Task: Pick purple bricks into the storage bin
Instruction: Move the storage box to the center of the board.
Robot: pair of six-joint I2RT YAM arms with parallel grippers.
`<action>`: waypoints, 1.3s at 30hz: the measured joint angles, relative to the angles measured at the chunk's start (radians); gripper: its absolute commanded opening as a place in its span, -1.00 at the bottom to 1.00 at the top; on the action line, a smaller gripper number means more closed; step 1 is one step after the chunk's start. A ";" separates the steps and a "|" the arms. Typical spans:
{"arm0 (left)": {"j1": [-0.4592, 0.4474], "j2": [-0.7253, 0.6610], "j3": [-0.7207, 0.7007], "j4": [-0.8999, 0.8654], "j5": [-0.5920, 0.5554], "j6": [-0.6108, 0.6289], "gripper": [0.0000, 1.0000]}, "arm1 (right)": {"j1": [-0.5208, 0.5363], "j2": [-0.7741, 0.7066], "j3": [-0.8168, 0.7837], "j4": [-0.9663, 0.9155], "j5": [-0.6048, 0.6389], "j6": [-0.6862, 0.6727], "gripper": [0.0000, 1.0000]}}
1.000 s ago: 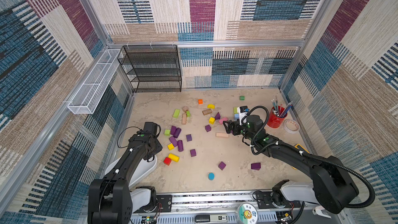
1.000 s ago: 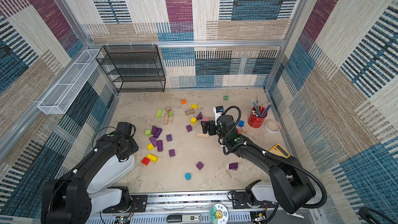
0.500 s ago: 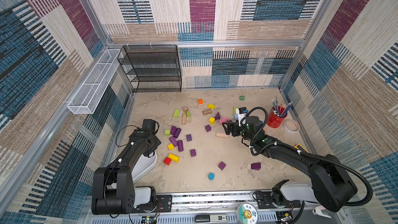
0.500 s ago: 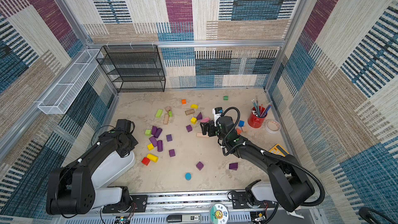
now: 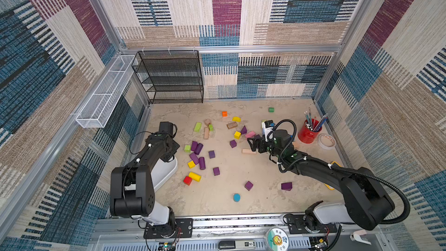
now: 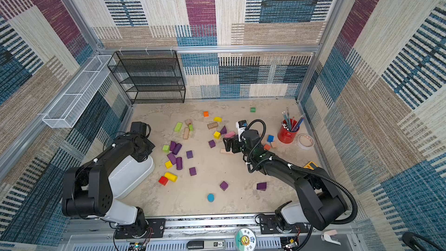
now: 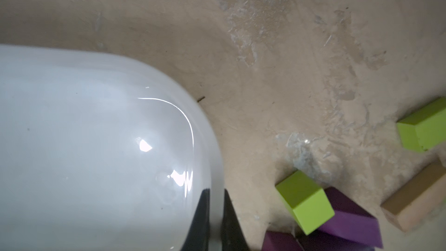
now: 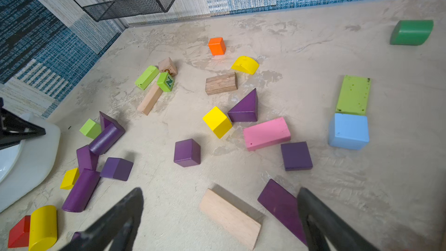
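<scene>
The left gripper needs to move outward next, slide the bin along and let go of the bin's rim, because the bare floor before the mesh rack lies outward of the gripper.
The storage bin is a white tub at the left, partly under my left arm. My left gripper is shut on the bin's rim, one finger inside and one outside. Several purple bricks lie loose on the floor: a cluster next to the bin, cubes nearer the front, and a wedge and a cube mid-floor. My right gripper hangs open over a plain wooden bar, with a flat purple brick by one finger.
A black mesh rack stands at the back left, with a white wire basket on the left wall. A red pencil cup and a tape roll sit at the right. Green, yellow, pink, blue, orange and red blocks lie among the purple ones.
My left gripper has closed on the bin's rim, and its wrist has shifted clearly toward the back. The right arm has barely moved and stays open.
</scene>
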State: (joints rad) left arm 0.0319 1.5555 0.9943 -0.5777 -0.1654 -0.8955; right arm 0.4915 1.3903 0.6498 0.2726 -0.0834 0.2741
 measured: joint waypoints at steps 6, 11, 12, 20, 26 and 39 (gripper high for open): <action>0.009 0.146 0.144 0.017 0.025 -0.094 -1.00 | 0.002 0.003 -0.004 0.038 -0.023 -0.011 0.99; 0.009 0.260 0.295 0.021 0.045 -0.145 -1.00 | 0.003 0.006 -0.024 0.074 -0.039 -0.014 0.99; 0.009 0.283 0.325 0.019 0.045 -0.152 -0.91 | 0.004 0.009 -0.025 0.081 -0.042 -0.014 0.99; 0.009 0.396 0.513 0.043 0.126 -0.178 -0.24 | 0.006 0.032 -0.023 0.108 -0.064 -0.029 0.99; 0.007 0.335 0.486 0.049 0.172 -0.146 0.12 | 0.018 0.022 -0.018 0.107 -0.063 -0.032 0.99; -0.013 0.058 0.304 -0.015 0.249 0.142 0.33 | 0.064 -0.093 0.005 0.043 0.000 0.010 0.99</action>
State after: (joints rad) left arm 0.0185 1.6131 1.2984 -0.5930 0.0841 -0.7532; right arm 0.5556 1.2976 0.6552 0.3161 -0.0830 0.2836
